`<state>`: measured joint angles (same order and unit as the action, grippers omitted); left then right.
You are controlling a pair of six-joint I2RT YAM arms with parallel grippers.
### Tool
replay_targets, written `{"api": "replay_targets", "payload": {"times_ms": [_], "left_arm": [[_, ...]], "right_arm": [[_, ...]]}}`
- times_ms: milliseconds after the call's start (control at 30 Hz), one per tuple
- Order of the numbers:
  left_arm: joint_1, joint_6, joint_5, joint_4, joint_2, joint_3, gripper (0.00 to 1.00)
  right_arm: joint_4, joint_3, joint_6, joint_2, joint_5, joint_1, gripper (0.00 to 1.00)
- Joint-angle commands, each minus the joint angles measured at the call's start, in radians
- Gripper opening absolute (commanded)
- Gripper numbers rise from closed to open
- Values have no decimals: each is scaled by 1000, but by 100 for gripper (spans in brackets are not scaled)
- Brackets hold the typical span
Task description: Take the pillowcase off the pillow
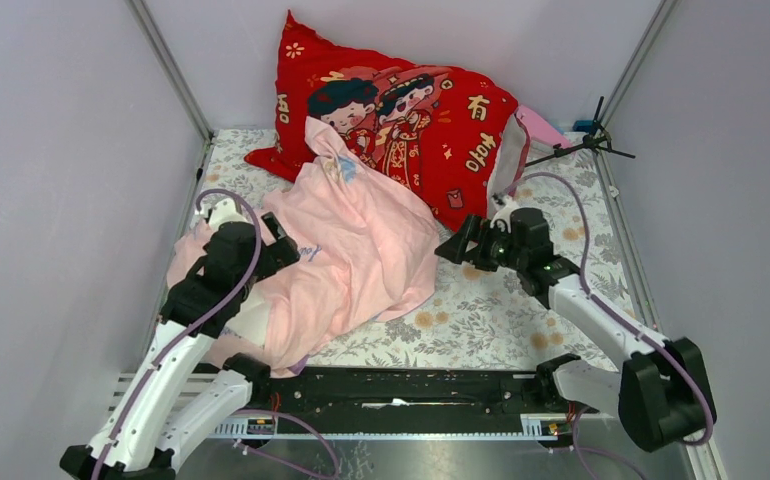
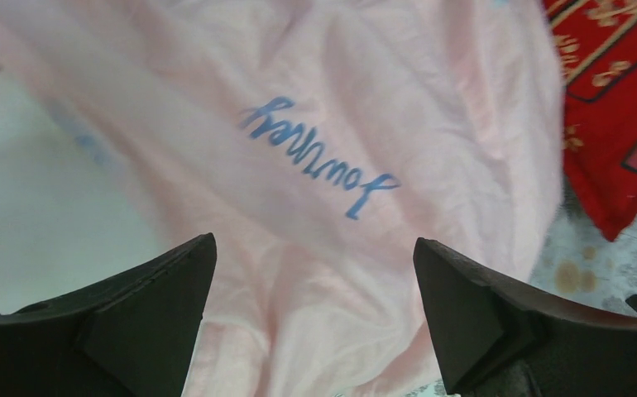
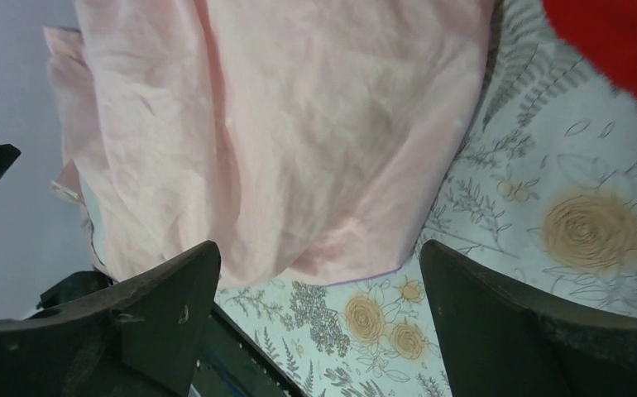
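The right gripper will next lower its open fingers astride the raised top of the pillowcase fold (image 1: 399,272) (image 3: 308,213), which lies below the gripper and to its left in the top view.
The pale pink pillowcase (image 1: 351,250) lies crumpled over the left and middle of the table, one corner draped up against the red cushion. A patch of cream-white pillow (image 1: 249,318) shows under the fabric beside the left arm; the rest is hidden. My left gripper (image 1: 281,245) is open and empty, just above the pillowcase's left part. In the left wrist view (image 2: 315,273) it hovers over pink fabric with a blue written word (image 2: 319,157). My right gripper (image 1: 456,247) is open and empty, just right of the pillowcase's edge. In the right wrist view (image 3: 319,281) the pillowcase hem (image 3: 282,132) lies ahead of it.
A big red cartoon cushion (image 1: 401,120) leans on the back wall. A floral sheet (image 1: 501,310) covers the table. A black rail (image 1: 411,385) runs along the near edge. A black clamp stand (image 1: 591,135) is at the back right. Grey walls close in both sides.
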<state>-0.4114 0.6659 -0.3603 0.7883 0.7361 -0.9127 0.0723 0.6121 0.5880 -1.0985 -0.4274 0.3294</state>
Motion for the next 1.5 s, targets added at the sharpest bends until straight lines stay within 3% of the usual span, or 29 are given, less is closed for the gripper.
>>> {"api": "replay_targets", "payload": {"times_ms": [0, 333, 767, 933, 1200, 1467], "left_arm": [[54, 36, 66, 36, 2, 54, 99], [60, 21, 285, -86, 19, 118, 99], [60, 6, 269, -108, -15, 124, 99], [60, -11, 252, -109, -16, 113, 99], [60, -30, 246, -113, -9, 106, 99], [60, -37, 331, -167, -11, 122, 99]], "right_arm": [[103, -17, 52, -86, 24, 90, 97], [161, 31, 44, -227, 78, 201, 89], [254, 139, 71, -466, 192, 291, 91], [319, 165, 85, -527, 185, 309, 74], [373, 114, 54, -383, 193, 312, 0], [201, 107, -81, -6, 333, 311, 0]]}}
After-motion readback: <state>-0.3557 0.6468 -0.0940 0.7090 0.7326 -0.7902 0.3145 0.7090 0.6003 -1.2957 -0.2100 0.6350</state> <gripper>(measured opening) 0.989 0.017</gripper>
